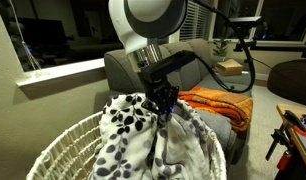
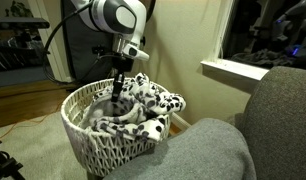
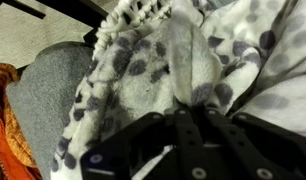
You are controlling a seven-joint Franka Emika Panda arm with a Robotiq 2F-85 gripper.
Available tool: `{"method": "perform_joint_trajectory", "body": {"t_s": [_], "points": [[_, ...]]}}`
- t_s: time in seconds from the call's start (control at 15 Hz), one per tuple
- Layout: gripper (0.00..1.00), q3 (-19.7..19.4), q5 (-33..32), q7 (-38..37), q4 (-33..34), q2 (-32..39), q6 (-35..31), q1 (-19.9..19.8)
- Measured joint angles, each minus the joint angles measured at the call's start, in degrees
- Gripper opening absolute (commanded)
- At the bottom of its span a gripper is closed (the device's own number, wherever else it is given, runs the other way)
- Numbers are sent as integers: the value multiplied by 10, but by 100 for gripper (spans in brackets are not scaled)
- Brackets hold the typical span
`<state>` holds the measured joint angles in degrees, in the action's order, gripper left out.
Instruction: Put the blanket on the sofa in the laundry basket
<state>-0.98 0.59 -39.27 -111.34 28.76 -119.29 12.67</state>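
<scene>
I should next raise the pinched fold away from the sofa with my gripper and bring it over the basket's emptier side (image 1: 79, 154).
The white blanket (image 1: 143, 135) with black leaf-like spots lies mostly in the woven cream laundry basket (image 1: 63, 150), part of it draped over the rim toward the sofa (image 2: 158, 112). My gripper (image 1: 163, 100) hangs over the basket and is shut on a pinched fold of the blanket, as the wrist view shows (image 3: 191, 100). In an exterior view the gripper (image 2: 117, 90) reaches down inside the basket (image 2: 93, 145). The grey sofa (image 2: 243, 140) (image 1: 218, 125) stands right beside the basket; it also shows behind the arm and in the wrist view (image 3: 48, 100).
A checked orange blanket (image 1: 218, 102) lies on the sofa seat; its edge shows in the wrist view (image 3: 5, 115). A window sill (image 2: 228, 70) runs behind the basket. A dark round pouffe (image 1: 291, 78) and a lamp arm (image 1: 243, 30) stand at the back.
</scene>
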Motion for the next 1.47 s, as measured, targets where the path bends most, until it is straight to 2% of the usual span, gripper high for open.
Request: {"method": "perform_joint_trajectory", "body": {"t_s": [0.4, 1.0, 1.47], "points": [[3, 16, -9, 0, 8, -4, 0, 30], [3, 38, -57, -10, 50, -3, 3, 83], [3, 50, -84, -13, 83, 9, 9, 105]]}}
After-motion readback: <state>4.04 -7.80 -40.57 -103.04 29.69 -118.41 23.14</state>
